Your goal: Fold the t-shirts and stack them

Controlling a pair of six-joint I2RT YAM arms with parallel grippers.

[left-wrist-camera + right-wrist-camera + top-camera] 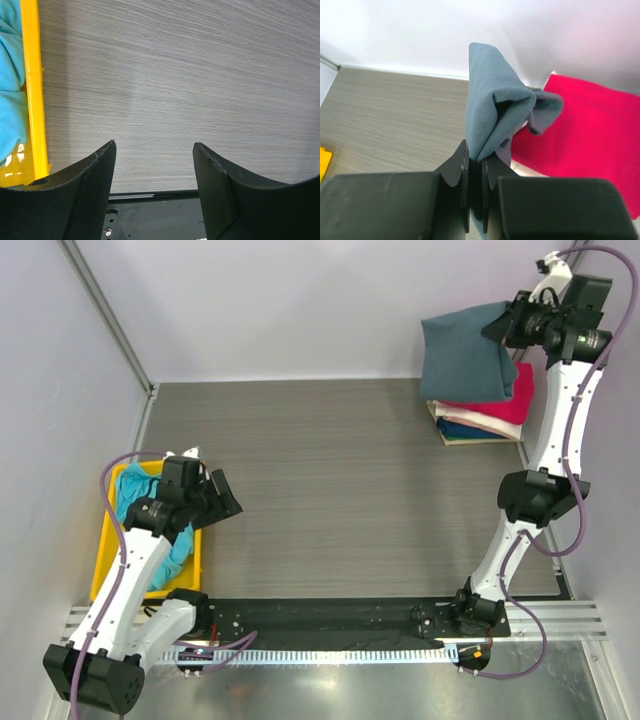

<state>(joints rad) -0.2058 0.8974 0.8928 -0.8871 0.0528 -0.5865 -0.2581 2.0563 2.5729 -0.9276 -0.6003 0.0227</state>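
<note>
Next I should lower my right gripper, moving right in the top view, over the crimson t-shirt and release the grey-blue t-shirt [462, 358], as it hangs off-center above the stack.
A folded slate grey-blue t-shirt [462, 358] [487, 112] hangs in the air at the far right, and my right gripper [497, 328] [476, 159] is shut on its edge. Under it lies a stack of folded t-shirts [488, 416] with the crimson one [585, 145] on top, then cream and navy. A bright teal t-shirt [140, 502] [11, 85] lies crumpled in the yellow bin. My left gripper [222, 502] [154, 146] stands open just right of that bin, over bare table, nothing between its fingers.
The yellow plastic bin [108, 550] [34, 90] sits at the table's near left edge. White walls close the back and the sides. A black base rail [330, 615] runs along the near edge.
</note>
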